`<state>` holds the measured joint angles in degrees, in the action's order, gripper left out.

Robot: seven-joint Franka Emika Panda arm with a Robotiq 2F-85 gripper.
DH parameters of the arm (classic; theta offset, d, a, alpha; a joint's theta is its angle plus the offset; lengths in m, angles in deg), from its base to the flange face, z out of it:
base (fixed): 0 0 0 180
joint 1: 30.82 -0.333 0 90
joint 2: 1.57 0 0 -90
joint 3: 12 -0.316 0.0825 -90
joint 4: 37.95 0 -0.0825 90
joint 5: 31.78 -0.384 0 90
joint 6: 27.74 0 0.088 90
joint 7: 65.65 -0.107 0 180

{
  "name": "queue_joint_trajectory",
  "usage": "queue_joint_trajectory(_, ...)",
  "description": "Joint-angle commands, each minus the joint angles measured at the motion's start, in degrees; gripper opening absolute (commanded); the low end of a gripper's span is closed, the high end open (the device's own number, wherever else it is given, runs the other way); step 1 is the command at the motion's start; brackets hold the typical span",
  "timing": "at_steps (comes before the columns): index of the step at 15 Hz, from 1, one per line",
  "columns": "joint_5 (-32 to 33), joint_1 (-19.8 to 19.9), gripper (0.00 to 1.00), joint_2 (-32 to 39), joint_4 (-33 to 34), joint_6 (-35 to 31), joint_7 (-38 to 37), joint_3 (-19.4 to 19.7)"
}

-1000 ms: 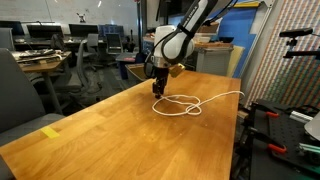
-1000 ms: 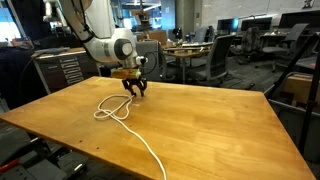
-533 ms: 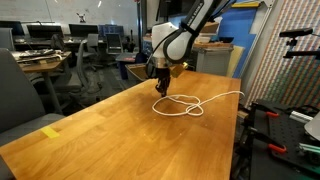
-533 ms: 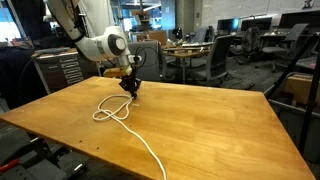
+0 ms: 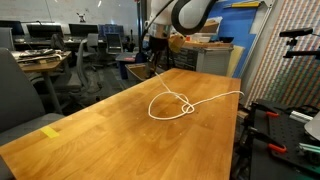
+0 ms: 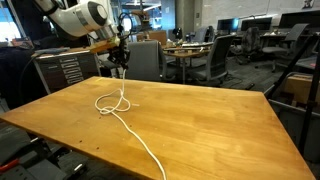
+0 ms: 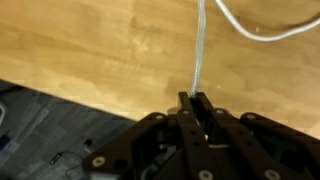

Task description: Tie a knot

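Observation:
My gripper pulls the rope end upward and outward past the table edge by the chairs next, then releases it, since the crossed loop still lies open.
My gripper (image 5: pixel 152 47) (image 6: pixel 119 60) hangs above the far end of the wooden table (image 5: pixel 100 130) (image 6: pixel 210 120), shut on one end of the thin white rope (image 5: pixel 158 78) (image 6: pixel 122 85). The rope runs down taut from the fingers to a small crossed loop, the knot (image 5: pixel 184 106) (image 6: pixel 109 103), which lies on the wood. From there the rope's tail trails off over the table edge (image 6: pixel 148 155). In the wrist view the gripper (image 7: pixel 195 98) is pinched on the rope (image 7: pixel 200 50), with the table (image 7: pixel 90 50) far below.
A yellow tape piece (image 5: pixel 50 131) lies near the table's front corner. Office chairs (image 6: pixel 215 65) and desks stand around. Black stands and cables (image 5: pixel 270 130) crowd one side. In the wrist view the table edge (image 7: pixel 60 90) and the dark floor show.
The gripper shut on the rope end at the table and rose well above it. The rope end came up with it and the loop pulled tighter.

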<state>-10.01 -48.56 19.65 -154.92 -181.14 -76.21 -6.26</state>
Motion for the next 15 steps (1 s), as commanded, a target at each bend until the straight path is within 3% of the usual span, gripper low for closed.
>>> queue_joint_trajectory(1,1.1,1.5,0.09,-3.0,4.2,-0.7,0.5,-1.7)
queue_joint_trajectory(12,-6.0,5.1,0.09,6.4,28.4,8.3,12.4,-9.1)
queue_joint_trajectory(13,-6.6,5.0,0.37,6.6,28.9,10.0,12.5,-9.3)
queue_joint_trajectory(14,-4.4,4.1,0.13,4.2,24.4,6.9,9.8,-7.8)
queue_joint_trajectory(15,-5.1,4.2,0.2,5.0,25.4,8.0,10.4,-8.1)
